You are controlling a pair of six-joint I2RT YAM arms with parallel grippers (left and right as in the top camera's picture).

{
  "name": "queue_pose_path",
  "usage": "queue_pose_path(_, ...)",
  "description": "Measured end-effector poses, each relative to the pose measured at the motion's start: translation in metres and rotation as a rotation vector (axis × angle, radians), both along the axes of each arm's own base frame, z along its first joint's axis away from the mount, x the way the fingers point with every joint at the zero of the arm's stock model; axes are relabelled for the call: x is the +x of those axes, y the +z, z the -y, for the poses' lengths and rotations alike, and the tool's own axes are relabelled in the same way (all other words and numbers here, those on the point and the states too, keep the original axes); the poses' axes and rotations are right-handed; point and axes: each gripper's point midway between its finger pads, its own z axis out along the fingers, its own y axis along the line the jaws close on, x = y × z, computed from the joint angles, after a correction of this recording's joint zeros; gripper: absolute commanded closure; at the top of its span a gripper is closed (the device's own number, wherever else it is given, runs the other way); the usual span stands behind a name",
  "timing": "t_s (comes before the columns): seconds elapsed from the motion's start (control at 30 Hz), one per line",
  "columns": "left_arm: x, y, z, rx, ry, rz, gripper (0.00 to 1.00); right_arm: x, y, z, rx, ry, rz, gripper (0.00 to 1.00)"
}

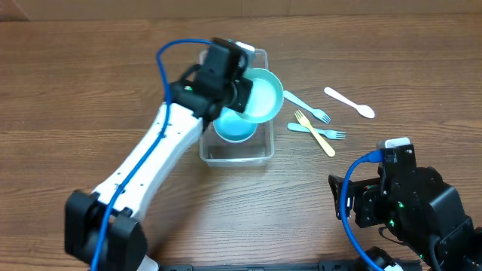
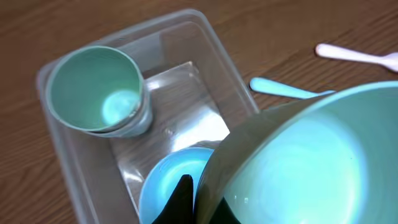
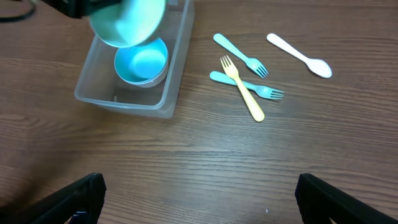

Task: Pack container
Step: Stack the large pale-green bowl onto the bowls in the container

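Observation:
My left gripper draws back next, then lowers over the blue bowl, since the held light-teal bowl still hangs past the container's side by the forks.
The clear container stands at the table's middle back; it also shows in the left wrist view and the right wrist view. Inside it sit a blue bowl and stacked teal cups. My left gripper is shut on the rim of a larger light-teal bowl, held tilted over the container's right side. My right gripper is open and empty, high over bare table at the front right.
Right of the container lie two blue forks, a yellow fork across one of them, and a white spoon.

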Motion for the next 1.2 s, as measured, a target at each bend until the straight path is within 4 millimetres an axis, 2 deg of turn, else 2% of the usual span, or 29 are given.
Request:
queue_pose_path(0.13, 0.006, -0.029, -0.001, 0.047, 0.035, -0.043, 0.96, 0.0, 0.0, 0.0, 0.0, 0.0, 0.001, 0.0)
queue_pose_path(0.23, -0.01, -0.045, -0.015, 0.116, 0.049, -0.125, 0.96, 0.0, 0.0, 0.0, 0.0, 0.0, 0.0, 0.0)
queue_pose_path(0.37, -0.02, -0.054, -0.037, 0.211, 0.1, -0.171, 0.96, 0.0, 0.0, 0.0, 0.0, 0.0, 0.001, 0.0)
queue_pose_path(0.43, -0.019, -0.057, -0.041, 0.221, 0.115, -0.168, 0.96, 0.0, 0.0, 0.0, 0.0, 0.0, 0.0, 0.0)
queue_pose_path(0.5, -0.023, -0.072, -0.048, 0.233, 0.139, -0.187, 0.96, 0.0, 0.0, 0.0, 0.0, 0.0, 0.0, 0.0)
queue_pose_path(0.57, -0.021, -0.08, -0.048, 0.226, 0.144, -0.177, 0.96, 0.0, 0.0, 0.0, 0.0, 0.0, 0.0, 0.0)
queue_pose_path(0.6, -0.018, -0.081, -0.047, 0.216, 0.146, -0.163, 0.93, 0.0, 0.0, 0.0, 0.0, 0.0, 0.0, 0.0)
queue_pose_path(0.67, -0.016, -0.081, -0.045, 0.204, 0.151, -0.15, 0.66, 0.0, 0.0, 0.0, 0.0, 0.0, 0.0, 0.0)
queue_pose_path(0.7, -0.016, -0.081, -0.045, 0.203, 0.154, -0.151, 0.4, 0.0, 0.0, 0.0, 0.0, -0.001, 0.0, 0.0)
queue_pose_path(0.77, -0.016, -0.082, -0.045, 0.201, 0.159, -0.152, 0.04, 0.0, 0.0, 0.0, 0.0, 0.0, 0.0, 0.0)
queue_pose_path(0.8, -0.016, -0.082, -0.045, 0.199, 0.161, -0.152, 0.0, 0.0, 0.0, 0.0, 0.0, 0.0, 0.0, 0.0)
queue_pose_path(0.97, -0.019, -0.082, -0.045, 0.196, 0.163, -0.167, 0.0, 0.0, 0.0, 0.0, 0.0, 0.0, 0.0, 0.0)
queue_pose_path(1.07, -0.02, -0.067, -0.037, 0.178, 0.145, -0.169, 0.0, 0.0, 0.0, 0.0, 0.0, 0.0, 0.0, 0.0)
queue_pose_path(1.1, -0.024, -0.051, -0.036, 0.167, 0.139, -0.156, 0.0, 0.0, 0.0, 0.0, 0.0, 0.0, 0.0, 0.0)
queue_pose_path(1.13, -0.025, -0.024, -0.035, 0.131, 0.137, -0.106, 0.0, 0.0, 0.0, 0.0, 0.0, 0.0, 0.0, 0.0)
queue_pose_path(1.2, -0.039, 0.014, -0.045, 0.1, 0.14, -0.055, 0.0, 0.0, 0.0, 0.0, 0.0, 0.0, 0.0, 0.0)
